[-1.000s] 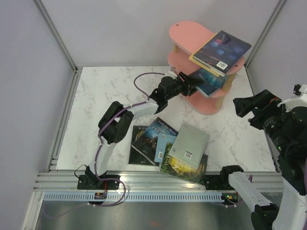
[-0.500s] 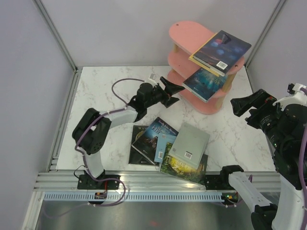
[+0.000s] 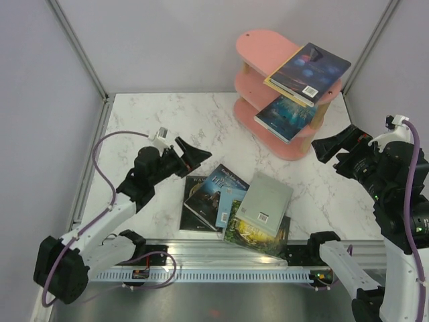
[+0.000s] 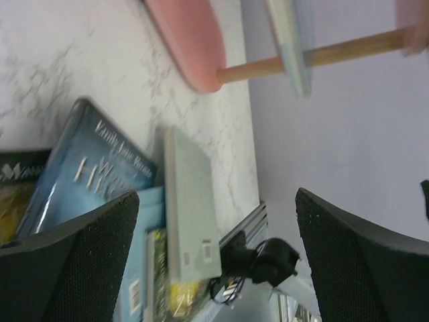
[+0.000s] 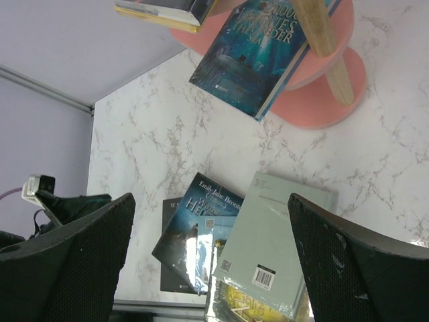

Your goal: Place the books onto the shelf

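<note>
My left gripper moves back and down onto the dark blue book's near spine end [image 4: 33, 216] next, since the smaller light-blue book leaves that end uncovered.
The pink shelf [image 3: 265, 47] stands at the back right. A dark purple-blue book [image 3: 312, 66] lies on its top board over a yellow one, and a teal book [image 3: 285, 114] rests on the middle board. Several books lie heaped near the front: black [image 3: 193, 201], blue [image 3: 221, 191], grey [image 3: 265, 201] and green-yellow [image 3: 258, 235]. My left gripper [image 3: 196, 159] hangs open and empty just left of the heap, with the grey book [image 4: 191, 208] ahead of it. My right gripper [image 3: 327, 155] is open and empty to the right of the shelf, looking down on the grey book [image 5: 275, 248].
An aluminium rail [image 3: 221, 258] runs along the table's near edge, close to the heap. Grey walls close in the left, back and right sides. The left arm's purple cable [image 3: 100, 157] loops over the left of the table.
My left gripper opened, let go of the teal book on the middle board and drew back to the near left. The right gripper drifted slightly left.
</note>
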Available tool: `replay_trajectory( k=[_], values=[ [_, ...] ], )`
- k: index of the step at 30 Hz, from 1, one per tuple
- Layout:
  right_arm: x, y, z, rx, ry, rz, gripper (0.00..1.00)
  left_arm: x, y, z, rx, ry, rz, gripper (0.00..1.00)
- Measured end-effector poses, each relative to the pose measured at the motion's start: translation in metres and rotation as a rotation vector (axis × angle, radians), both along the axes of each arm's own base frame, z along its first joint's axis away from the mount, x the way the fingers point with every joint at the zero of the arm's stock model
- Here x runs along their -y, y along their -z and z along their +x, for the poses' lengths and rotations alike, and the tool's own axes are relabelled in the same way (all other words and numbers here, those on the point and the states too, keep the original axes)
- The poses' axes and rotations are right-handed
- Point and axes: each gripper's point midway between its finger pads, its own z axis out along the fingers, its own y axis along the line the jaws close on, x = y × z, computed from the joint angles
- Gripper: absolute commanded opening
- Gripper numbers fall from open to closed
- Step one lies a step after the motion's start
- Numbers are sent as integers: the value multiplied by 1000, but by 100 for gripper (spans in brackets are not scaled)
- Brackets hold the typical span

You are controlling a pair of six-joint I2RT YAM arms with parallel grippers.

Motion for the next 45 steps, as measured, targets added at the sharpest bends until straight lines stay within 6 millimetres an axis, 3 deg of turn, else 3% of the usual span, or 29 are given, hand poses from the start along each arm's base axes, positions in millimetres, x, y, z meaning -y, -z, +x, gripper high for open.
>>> replay_trajectory(
  k=[2,6,8,10,22,28,31,43,45],
  values=[
    [-3,4,1,-10,-15,7,98,-13,24,-25,-30,1,23,100],
    [-11,9,3,-24,-49,21,98,-36,90,-67,-144,-1,77,99],
    [-15,9,4,-23,-66,29,98,-45,120,-83,-197,-12,97,99],
    [-17,7,4,-15,-75,34,98,-52,136,-92,-229,-30,105,99],
    [-24,4,3,-4,-113,38,98,-68,145,-87,-248,-126,139,98],
    [-25,4,3,-3,-116,38,98,-87,147,-84,-266,-221,223,99],
    [-25,4,3,-3,-117,37,98,-87,146,-81,-269,-223,236,97],
    [-27,4,3,-7,-127,37,98,-79,190,-93,-329,-158,219,90],
    [-27,4,3,-7,-129,36,98,-78,188,-92,-311,-160,191,88]
  ],
)
